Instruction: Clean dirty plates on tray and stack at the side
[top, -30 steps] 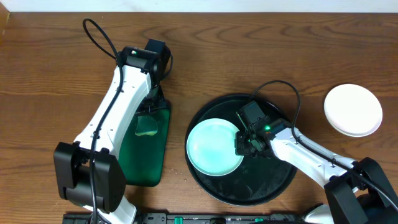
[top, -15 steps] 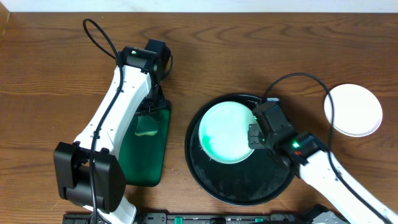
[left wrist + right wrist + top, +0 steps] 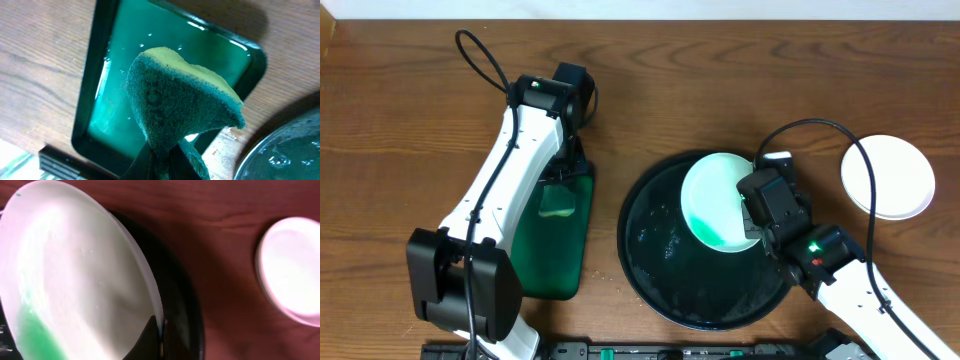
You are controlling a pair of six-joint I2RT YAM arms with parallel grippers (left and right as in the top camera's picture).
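Observation:
My left gripper is going to lower the green and yellow sponge into the water in the basin, and then it will open.
My right gripper [image 3: 756, 212] is shut on the rim of a white plate [image 3: 718, 200] with green soapy liquid on its lower part, and holds it tilted above the round black tray [image 3: 670, 285]. It also shows in the right wrist view [image 3: 75, 280], gripped at the edge [image 3: 159, 330]. A stack of clean white plates [image 3: 887, 177] lies at the right, also seen in the right wrist view [image 3: 292, 267]. My left gripper [image 3: 167, 167] is shut on a green and yellow sponge [image 3: 175, 100] above the green water basin [image 3: 100, 85], which also shows in the overhead view [image 3: 555, 240].
The black tray holds water drops and soapy residue [image 3: 665, 240]. The tray's rim shows at the lower right of the left wrist view [image 3: 285, 155]. Brown wooden table [image 3: 400, 130] lies all round. The right arm's cable [image 3: 820, 135] loops above the tray.
My right gripper has lifted the plate off the tray's left part and carried it up and to the right, tilting it. The left arm has not moved.

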